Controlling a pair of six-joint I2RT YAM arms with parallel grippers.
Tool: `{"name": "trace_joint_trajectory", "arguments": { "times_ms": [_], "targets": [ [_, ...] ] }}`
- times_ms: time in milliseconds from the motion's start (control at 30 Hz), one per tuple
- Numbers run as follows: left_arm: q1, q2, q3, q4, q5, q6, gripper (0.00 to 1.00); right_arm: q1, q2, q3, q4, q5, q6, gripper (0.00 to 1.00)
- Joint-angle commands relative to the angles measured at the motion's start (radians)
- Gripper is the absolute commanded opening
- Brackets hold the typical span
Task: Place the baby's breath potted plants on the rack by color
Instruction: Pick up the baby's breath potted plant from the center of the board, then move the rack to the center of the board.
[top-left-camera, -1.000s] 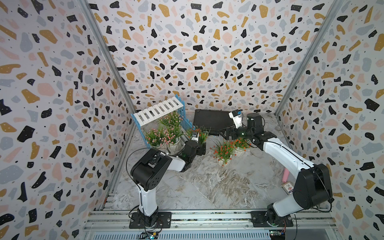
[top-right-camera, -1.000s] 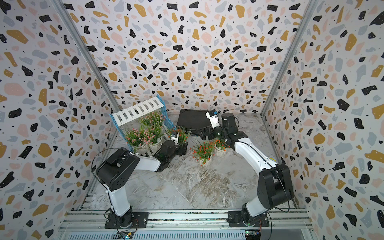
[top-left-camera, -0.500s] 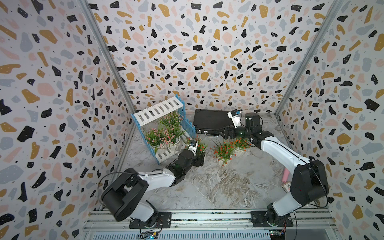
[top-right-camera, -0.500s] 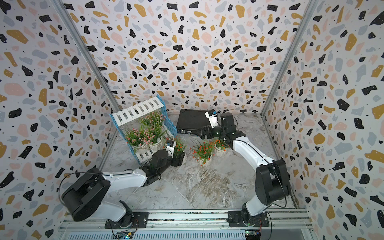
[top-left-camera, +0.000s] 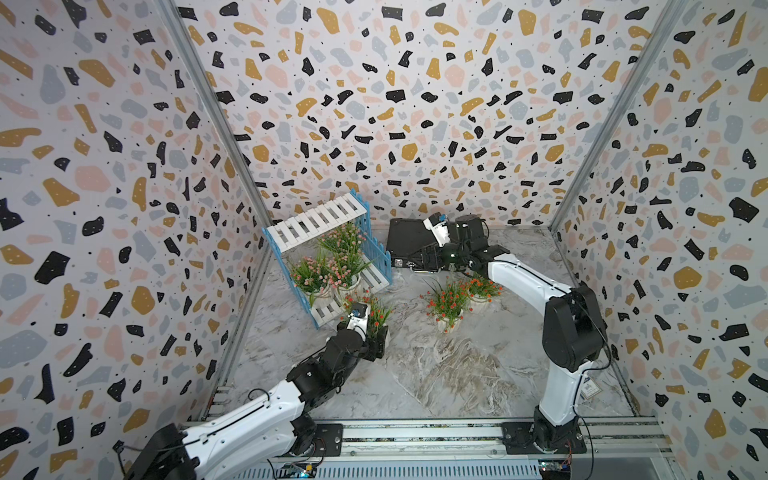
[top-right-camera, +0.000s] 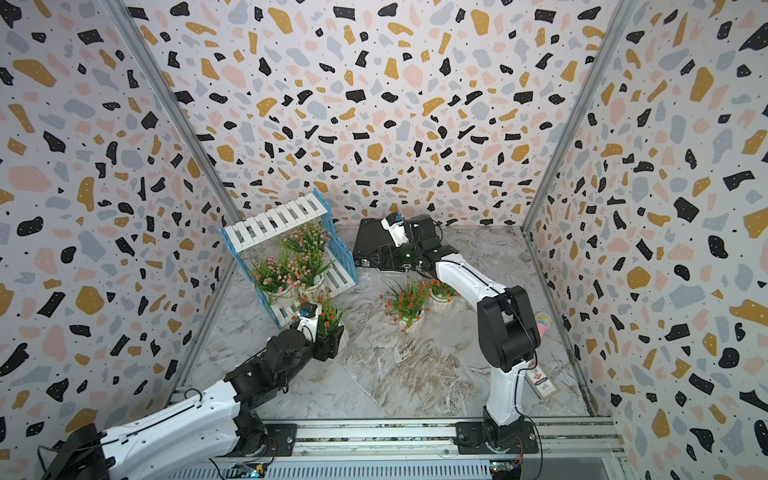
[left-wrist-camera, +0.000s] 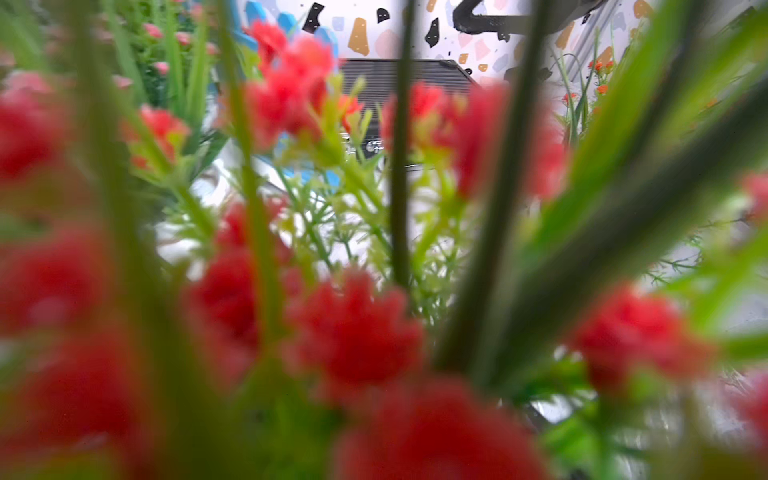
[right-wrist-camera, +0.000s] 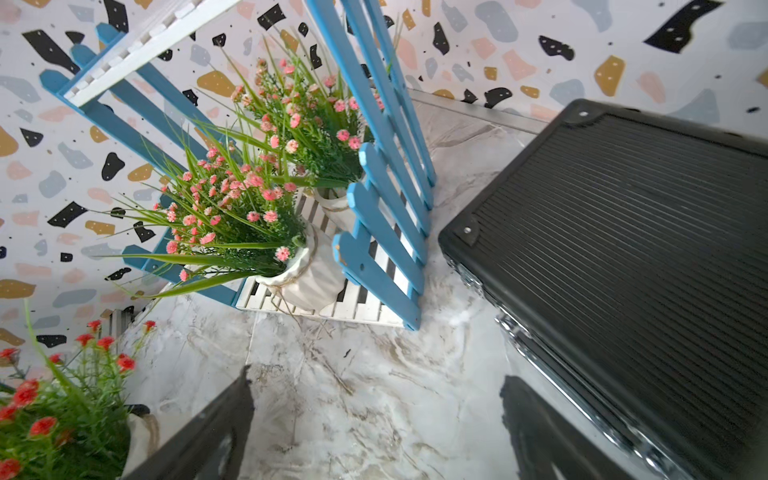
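Note:
My right gripper needs to move toward the rack (top-left-camera: 318, 220) and down to close on the shortest blue slat (top-left-camera: 389, 262), because the slat is below the gripper's fingers and the tip of the slat is clear of pots.
The rack (top-left-camera: 318, 220) (top-right-camera: 276, 224) (right-wrist-camera: 386, 199) stands at the back left, with three pink baby's breath potted plants (top-left-camera: 309, 272) (top-left-camera: 345, 266) (top-left-camera: 343, 239) on its lower shelf. My left gripper (top-left-camera: 376, 338) (top-right-camera: 330, 340) is shut on the pot of an orange-red plant (top-left-camera: 374, 318) (top-right-camera: 328, 316) just in front of the rack's near end. Its blossoms (left-wrist-camera: 353, 340) fill the left wrist view and hide the jaws. Two more orange-red plants (top-left-camera: 446, 301) (top-left-camera: 482, 289) stand on the floor. My right gripper (top-left-camera: 428, 259) (right-wrist-camera: 376, 428) hangs open and empty beside the rack.
A black ribbed case (top-left-camera: 409, 241) (right-wrist-camera: 623, 249) lies at the back, under the right arm. A pink object (top-right-camera: 542, 326) and a small card (top-right-camera: 540, 382) lie by the right wall. Patterned walls close in three sides.
My left arm has swung toward the front and left, carrying the orange-red plant from beside the rack's right end to its near end. The right gripper has moved left and slightly toward the back.

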Motion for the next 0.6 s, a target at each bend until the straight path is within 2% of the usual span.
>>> {"name": "trace_joint_trajectory", "arguments": {
  "times_ms": [0, 233, 367, 567],
  "targets": [
    [-0.012, -0.092, -0.013, -0.069, -0.038, -0.038, 0.84, 0.024, 0.034, 0.092, -0.071, 0.032, -0.048, 0.94],
    [-0.029, -0.207, -0.021, -0.207, -0.055, -0.064, 0.84, 0.075, 0.135, 0.183, -0.057, 0.119, -0.094, 0.91],
    [-0.035, -0.225, -0.012, -0.249, -0.062, -0.073, 0.84, 0.100, 0.175, 0.195, 0.000, 0.171, -0.120, 0.89],
    [-0.038, -0.238, -0.008, -0.292, -0.066, -0.085, 0.84, 0.118, 0.232, 0.223, 0.087, 0.183, -0.080, 0.83]
  ]
}}
